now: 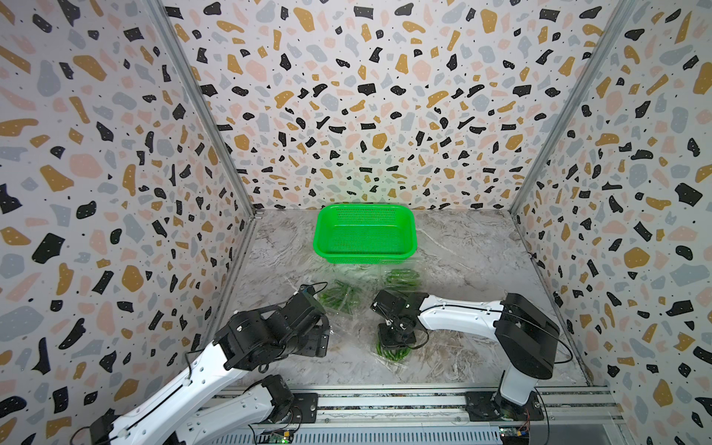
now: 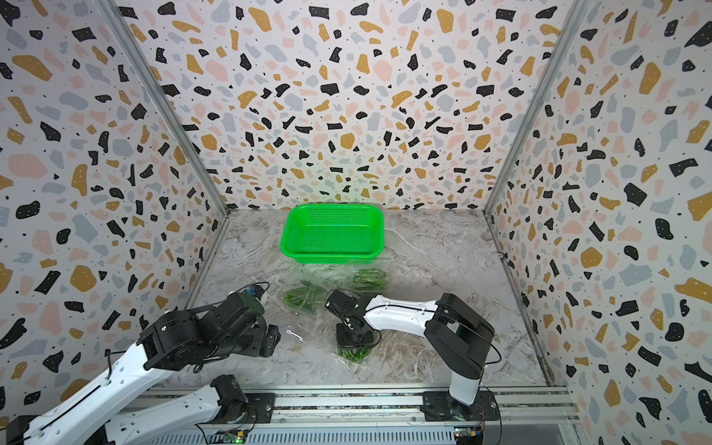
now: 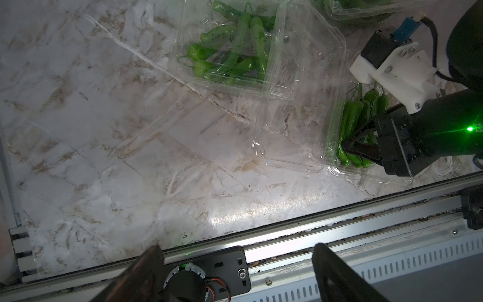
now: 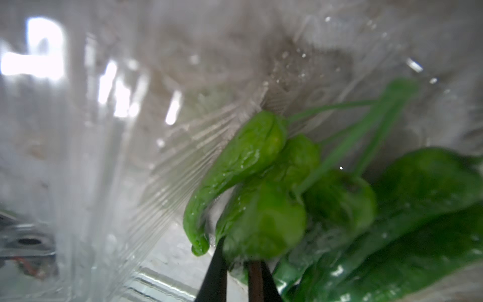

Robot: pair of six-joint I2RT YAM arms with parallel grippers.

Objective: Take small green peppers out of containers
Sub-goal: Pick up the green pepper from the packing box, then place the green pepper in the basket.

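Note:
The basket is empty, so the robot's right gripper will next lift out of the nearest container (image 3: 337,167) and move outward over the basket's bottom to release the small green pepper.
Three clear plastic containers lie in front of the basket, each holding small green peppers: one at the middle (image 1: 341,296), one further back (image 1: 402,277), one nearest the rail (image 1: 393,356). My right gripper (image 1: 391,346) points straight down into the nearest container (image 3: 337,167). In the right wrist view its fingers (image 4: 217,272) stand close together, pinching two small green peppers (image 4: 261,224) among the others. The middle container (image 3: 230,52) lies with its lid (image 3: 295,104) folded open. My left gripper (image 3: 236,248) hovers open and empty to the left, above the front rail.
A bright green perforated basket (image 1: 414,239) stands empty at the back centre of the marble tabletop. Patterned walls close in the left, right and back sides. A metal rail (image 1: 385,400) with both arm bases runs along the front edge.

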